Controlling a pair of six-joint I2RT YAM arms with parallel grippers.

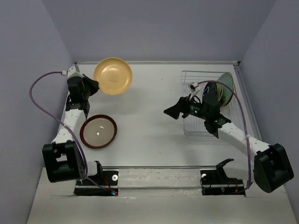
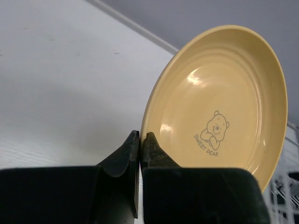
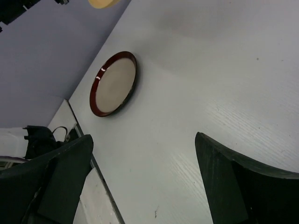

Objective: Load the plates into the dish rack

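Note:
My right gripper moves toward the yellow plate's free rim [image 1: 131, 78] next, to its left in the top view, since my left gripper clamps the plate's opposite rim.
My left gripper [image 1: 95, 84] is shut on the rim of the orange-yellow plate [image 1: 112, 76] and holds it up at the far left; in the left wrist view the plate [image 2: 219, 102] shows a bear drawing, with my gripper [image 2: 140, 140] clamped on its edge. The cream plate with a red-brown rim [image 1: 98, 131] lies flat near the left arm and also shows in the right wrist view [image 3: 113, 84]. The wire dish rack [image 1: 196, 128] stands at the right with a pale plate [image 1: 225, 88] upright at its far end. My right gripper [image 1: 174, 112] is open and empty, left of the rack.
The table's raised back edge [image 1: 159, 62] runs behind the yellow plate. The right arm lies across the rack, hiding much of it. A corner of the rack's wires [image 2: 285, 191] shows in the left wrist view. Walls close in both sides.

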